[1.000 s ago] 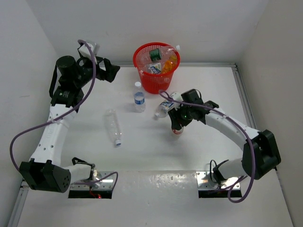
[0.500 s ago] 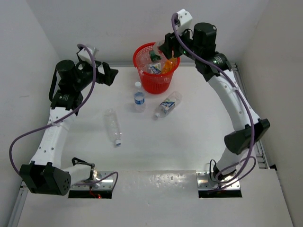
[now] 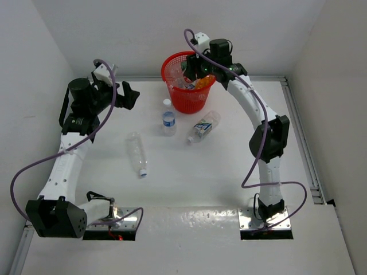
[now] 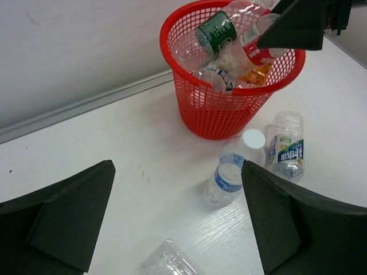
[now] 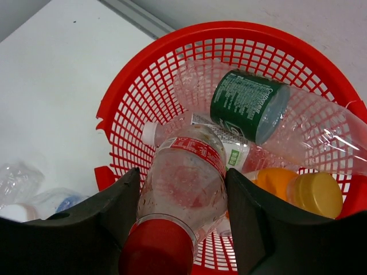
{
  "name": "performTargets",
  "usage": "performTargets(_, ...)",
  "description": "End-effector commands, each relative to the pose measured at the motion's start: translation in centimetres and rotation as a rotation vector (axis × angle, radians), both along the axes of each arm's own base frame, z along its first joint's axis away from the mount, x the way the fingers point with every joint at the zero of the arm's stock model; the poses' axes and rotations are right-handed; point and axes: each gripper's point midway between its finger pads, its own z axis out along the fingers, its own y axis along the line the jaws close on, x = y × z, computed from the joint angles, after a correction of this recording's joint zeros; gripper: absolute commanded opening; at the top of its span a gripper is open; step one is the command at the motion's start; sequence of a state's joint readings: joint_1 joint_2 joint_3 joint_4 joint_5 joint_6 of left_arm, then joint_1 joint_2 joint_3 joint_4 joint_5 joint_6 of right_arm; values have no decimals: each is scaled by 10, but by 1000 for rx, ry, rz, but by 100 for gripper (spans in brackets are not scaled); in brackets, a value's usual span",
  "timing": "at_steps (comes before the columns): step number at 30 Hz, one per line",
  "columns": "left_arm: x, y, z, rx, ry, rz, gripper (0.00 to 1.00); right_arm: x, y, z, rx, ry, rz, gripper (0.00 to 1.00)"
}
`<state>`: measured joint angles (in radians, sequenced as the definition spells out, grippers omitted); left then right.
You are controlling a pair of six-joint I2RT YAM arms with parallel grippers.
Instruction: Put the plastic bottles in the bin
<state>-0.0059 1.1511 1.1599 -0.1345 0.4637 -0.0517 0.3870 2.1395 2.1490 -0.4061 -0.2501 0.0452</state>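
Note:
The left gripper moves to the right in the top view and down next, and closes around the upright bottle's white-capped top (image 3: 167,104) (image 4: 252,140), as the bottle stands cap up.
My right gripper (image 5: 183,197) is shut on a clear red-capped bottle (image 5: 186,177) and holds it just above the bin (image 5: 143,69), cap towards the wrist. The bin (image 3: 186,97) holds a green-labelled bottle (image 5: 246,103), an orange bottle (image 5: 298,192) and other clear ones. In the top view the right gripper (image 3: 195,67) is over the bin's rim. My left gripper (image 4: 178,172) is open and empty, up at the left (image 3: 127,94). On the table are an upright bottle (image 3: 168,119), a lying labelled bottle (image 3: 203,127) and a lying clear bottle (image 3: 137,153).
The back wall stands close behind the bin. The table's metal edge strip (image 3: 298,126) runs along the right side. The upright bottle (image 4: 232,175) and the lying labelled one (image 4: 285,149) lie just in front of the bin (image 4: 229,109).
My right arm has lifted the red-capped bottle off the table and swung it up and back over the bin. The left arm has barely moved.

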Motion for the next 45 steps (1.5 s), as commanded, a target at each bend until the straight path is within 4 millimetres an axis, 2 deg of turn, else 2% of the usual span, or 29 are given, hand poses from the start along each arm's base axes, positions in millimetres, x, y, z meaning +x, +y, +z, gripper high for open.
performTargets(1, -6, 9, 12, 13, -37, 20, 100, -1, 3, 55, 59, -110, 39, 55)
performTargets(3, -10, 5, 2, 32, -14, -15, 100, 1, -3, 52, 70, -87, 0, 78)
performTargets(6, -22, -4, -9, 71, -18, -103, 100, -1, -11, 68, 120, -85, -42, 90)
performTargets(7, -27, -7, -17, 81, -12, -128, 100, -1, -14, 75, 129, -94, -50, 91)
performTargets(8, -29, -10, -22, 88, -9, -155, 100, -6, -18, 93, 164, -108, -64, 91)
performTargets(10, -38, -21, -29, 80, -1, -237, 100, -7, -23, 100, 187, -107, -78, 93)
performTargets(11, -40, -31, -33, 73, 8, -281, 100, -20, -28, 129, 223, -136, -79, 93)
performTargets(12, -41, -39, -37, 57, 27, -313, 100, -24, -32, 135, 230, -139, -82, 93)
performTargets(13, -36, -46, -44, 48, 49, -332, 100, -25, -39, 128, 229, -113, -94, 93)
performTargets(14, -34, -52, -47, 43, 58, -341, 100, -36, -44, 145, 244, -135, -92, 93)
performTargets(17, -14, -74, -49, 25, 25, -334, 100, -59, -66, 149, 247, -102, -111, 93)
performTargets(18, -8, -77, -53, 20, 33, -327, 100, -74, -75, 167, 250, -137, -111, 93)
performTargets(19, -3, -81, -54, 13, 37, -321, 100, -75, -84, 149, 237, -92, -127, 93)
performTargets(20, 9, -82, -63, 13, 66, -321, 100, -78, -90, 148, 234, -84, -136, 93)
performTargets(21, 14, -88, -65, 13, 67, -333, 100, -82, -100, 135, 215, -50, -150, 93)
performTargets(22, 18, -95, -69, 14, 79, -347, 100, -93, -107, 138, 209, -55, -155, 93)
performTargets(23, 27, -97, -75, 7, 97, -346, 100, -96, -115, 125, 189, -25, -168, 93)
performTargets(25, 32, -109, -79, 0, 103, -361, 100, -108, -123, 132, 188, -41, -177, 93)
performTargets(26, 37, -108, -83, 2, 106, -350, 100, -111, -133, 123, 182, -20, -197, 93)
performTargets(27, 42, -115, -89, 3, 112, -364, 100, -115, -136, 125, 181, -23, -198, 93)
performTargets(28, 44, -121, -93, 6, 115, -367, 100, -116, -137, 116, 173, -3, -200, 93)
performTargets(30, 51, -130, -93, 12, 104, -366, 100, -121, -143, 117, 172, -3, -209, 93)
performTargets(31, 58, -130, -105, 15, 123, -354, 100, -123, -146, 111, 170, 12, -215, 93)
performTargets(34, 60, -143, -110, 8, 125, -377, 100, -127, -147, 107, 158, 20, -213, 93)
performTargets(38, 64, -150, -123, 3, 146, -384, 98, -128, -148, 99, 146, 39, -214, 93)
performTargets(39, 68, -149, -125, 5, 149, -375, 95, -128, -148, 97, 142, 46, -215, 92)
performTargets(41, 69, -148, -126, 16, 160, -368, 76, -126, -148, 96, 140, 44, -212, 92)
performTargets(42, 75, -137, -111, 14, 127, -335, 60, -125, -149, 96, 140, 42, -217, 92)
performTargets(45, 69, -123, -74, 13, 47, -335, 46, -127, -150, 92, 136, 49, -216, 91)
